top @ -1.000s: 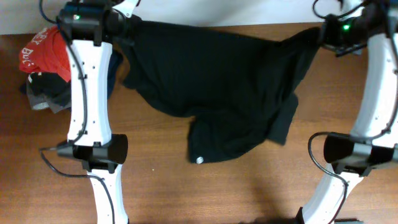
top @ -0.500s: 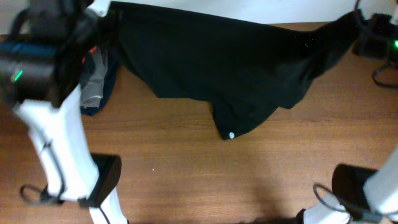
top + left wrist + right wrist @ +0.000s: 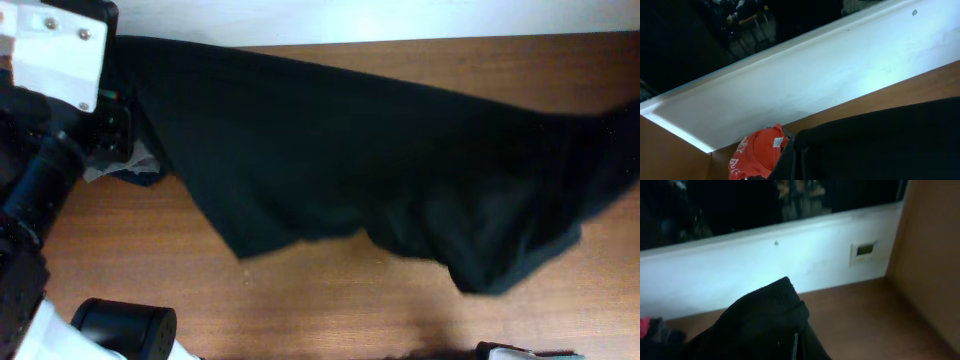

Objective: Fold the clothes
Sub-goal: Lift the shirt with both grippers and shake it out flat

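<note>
The piece of wood along the wall ledge (image 3: 290, 52) is below my left gripper and outward of it, so my left gripper will go down and outward next and let go of the shirt's edge on that piece of wood.
A black shirt (image 3: 380, 160) hangs stretched across the whole overhead view, lifted off the wooden table (image 3: 300, 310). Its lower hem droops at centre and right. My left gripper (image 3: 792, 162) is shut on the shirt's left edge (image 3: 880, 145), the cloth pinched at the fingers' tips. My right gripper (image 3: 796, 345) is shut on a bunched corner of the shirt (image 3: 760, 325), its fingers mostly wrapped in cloth. In the overhead view the raised left arm (image 3: 50, 110) fills the left side, and the right gripper is out of frame.
A red printed shirt (image 3: 757, 152) lies on the table's far left by the white wall ledge (image 3: 815, 85). A bit of grey and blue clothing (image 3: 130, 168) shows beside the left arm. A wall plate (image 3: 864, 250) sits near the far right corner.
Both arms have risen and spread outward, lifting the black shirt off the table and stretching it wide. The red shirt and the right arm have dropped out of the overhead view.
</note>
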`<state>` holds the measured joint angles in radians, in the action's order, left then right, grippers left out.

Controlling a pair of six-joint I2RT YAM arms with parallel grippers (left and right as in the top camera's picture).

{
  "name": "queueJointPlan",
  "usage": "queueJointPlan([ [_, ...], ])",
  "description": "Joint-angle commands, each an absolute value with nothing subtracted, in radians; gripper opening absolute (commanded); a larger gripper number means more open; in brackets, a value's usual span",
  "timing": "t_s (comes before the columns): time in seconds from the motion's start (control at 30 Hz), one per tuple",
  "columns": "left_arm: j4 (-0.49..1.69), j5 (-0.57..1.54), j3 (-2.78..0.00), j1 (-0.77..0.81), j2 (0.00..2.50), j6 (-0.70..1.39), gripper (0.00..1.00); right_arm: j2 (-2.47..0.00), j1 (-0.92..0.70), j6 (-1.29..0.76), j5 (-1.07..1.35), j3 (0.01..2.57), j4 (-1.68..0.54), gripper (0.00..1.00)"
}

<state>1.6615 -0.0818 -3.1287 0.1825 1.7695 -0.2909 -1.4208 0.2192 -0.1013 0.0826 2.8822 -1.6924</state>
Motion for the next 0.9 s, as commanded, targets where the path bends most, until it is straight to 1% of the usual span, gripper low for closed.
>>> queueJointPlan([
  [0.0, 1.656, -0.121, -3.09, 0.176, 1.788, -0.277, 0.01, -1.437, 0.237, -0.082, -0.016, 2.873, -1.699, 0.04],
  [0.17, 1.636, -0.121, -2.995, 0.176, 1.824, -0.277, 0.01, -1.469, 0.237, -0.056, 0.001, 2.771, -1.698, 0.04],
  [0.33, 1.581, -0.121, -2.863, 0.176, 1.885, -0.276, 0.01, -1.573, 0.237, -0.005, 0.056, 2.646, -1.698, 0.04],
  [0.6, 1.492, -0.12, -2.707, 0.176, 2.032, -0.277, 0.01, -1.828, 0.236, 0.019, 0.097, 2.555, -1.679, 0.04],
  [0.87, 1.364, -0.116, -2.663, 0.176, 2.254, -0.277, 0.01, -2.131, 0.228, 0.022, 0.138, 2.551, -1.564, 0.04],
])
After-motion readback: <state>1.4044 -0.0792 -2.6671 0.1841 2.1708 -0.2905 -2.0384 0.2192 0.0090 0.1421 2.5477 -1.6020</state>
